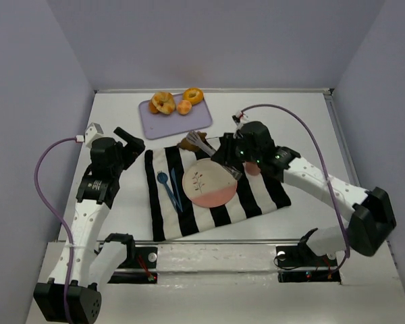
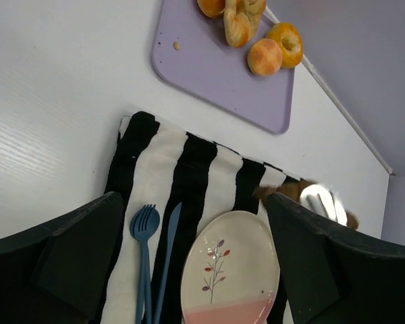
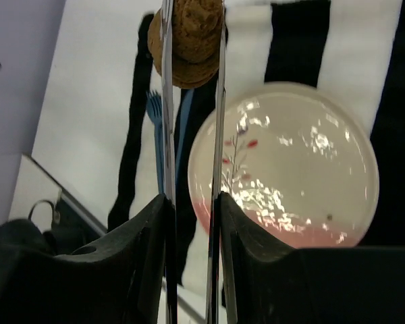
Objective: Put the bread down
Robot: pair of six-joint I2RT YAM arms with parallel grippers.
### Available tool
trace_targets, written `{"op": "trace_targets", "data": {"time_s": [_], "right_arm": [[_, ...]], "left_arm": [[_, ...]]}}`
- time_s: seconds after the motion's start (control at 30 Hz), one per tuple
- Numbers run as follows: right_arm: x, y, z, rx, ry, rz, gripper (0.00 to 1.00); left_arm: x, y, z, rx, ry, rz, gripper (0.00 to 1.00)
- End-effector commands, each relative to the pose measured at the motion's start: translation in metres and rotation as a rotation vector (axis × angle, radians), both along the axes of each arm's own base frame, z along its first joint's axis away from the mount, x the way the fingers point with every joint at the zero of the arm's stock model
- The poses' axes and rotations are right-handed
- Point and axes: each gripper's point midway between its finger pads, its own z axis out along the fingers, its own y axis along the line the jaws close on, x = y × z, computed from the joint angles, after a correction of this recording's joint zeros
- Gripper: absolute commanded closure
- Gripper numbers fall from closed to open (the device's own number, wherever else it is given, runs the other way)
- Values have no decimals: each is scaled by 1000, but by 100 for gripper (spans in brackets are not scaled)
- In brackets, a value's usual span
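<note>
My right gripper will move back and down next and let go of the bread [image 1: 188, 142] on the bare plate. The plate is below my right gripper and back from the bread.
The bread [image 3: 192, 40], a small dark brown lumpy pastry, is pinched between the two blades of metal tongs [image 3: 165, 101]. My right gripper [image 3: 192, 202] is shut on the tongs. In the top view the bread [image 1: 188, 142] hangs at the far edge of the striped cloth [image 1: 256, 196], just beyond the cream and pink plate [image 1: 208, 185], with my right gripper [image 1: 233, 154] to the right of it. The plate [image 3: 304, 155] lies bare in front of the tongs, partly beneath them. My left gripper [image 1: 126, 144] is open and empty, left of the cloth. Its view shows the plate [image 2: 239, 270] and the bread [image 2: 289, 191].
A purple cutting board [image 1: 189, 121] at the back holds golden-orange buns [image 1: 163, 102] and a ring doughnut [image 1: 192, 95]. A blue fork [image 1: 165, 183] and blue knife [image 1: 176, 185] lie on the cloth left of the plate. Walls enclose the table on three sides.
</note>
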Motion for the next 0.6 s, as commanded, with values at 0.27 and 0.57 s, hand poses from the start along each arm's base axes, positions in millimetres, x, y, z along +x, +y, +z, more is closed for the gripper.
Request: {"op": "trace_targets", "data": {"time_s": [0.27, 0.57], "right_arm": [[-107, -39, -40, -10, 178, 103, 66], [-104, -52, -43, -93, 177, 69, 46]], "left_arm": [[-2, -2, 11, 4, -50, -20, 1], [-4, 2, 12, 12, -48, -1, 1]]}}
